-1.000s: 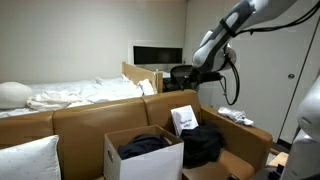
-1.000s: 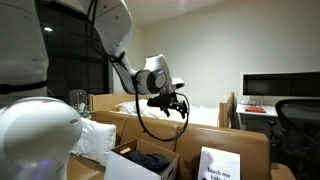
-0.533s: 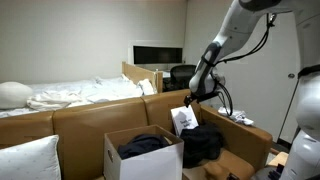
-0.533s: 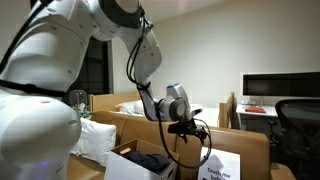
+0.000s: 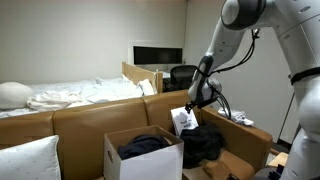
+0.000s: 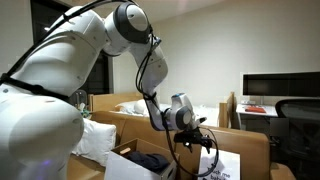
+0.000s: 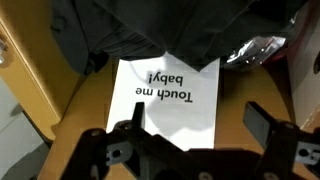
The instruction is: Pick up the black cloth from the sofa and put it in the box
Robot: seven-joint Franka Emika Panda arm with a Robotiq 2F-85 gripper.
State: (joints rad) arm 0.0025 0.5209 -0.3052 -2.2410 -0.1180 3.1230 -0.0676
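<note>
My gripper moves past the lettering and down onto the black cloth's top next, which lies below it, since its open fingers stand over the card.
A black cloth lies bunched on the brown sofa seat, beside a white card that reads "Touch me baby!". An open cardboard box stands on the sofa with a dark cloth in it. My gripper hangs just above the card and the black cloth, open and empty. In the wrist view, upside down, the black cloth fills the top, the card lies under my gripper, and the fingers stand wide apart. The gripper also shows to the right of the box.
The sofa back runs behind the box. A white pillow lies at the sofa's end. A crinkled plastic wrapper lies near the cloth. A bed, a monitor and an office chair stand behind.
The arm has swung down from high above the sofa back. The gripper now hangs low over the card and black cloth, still open.
</note>
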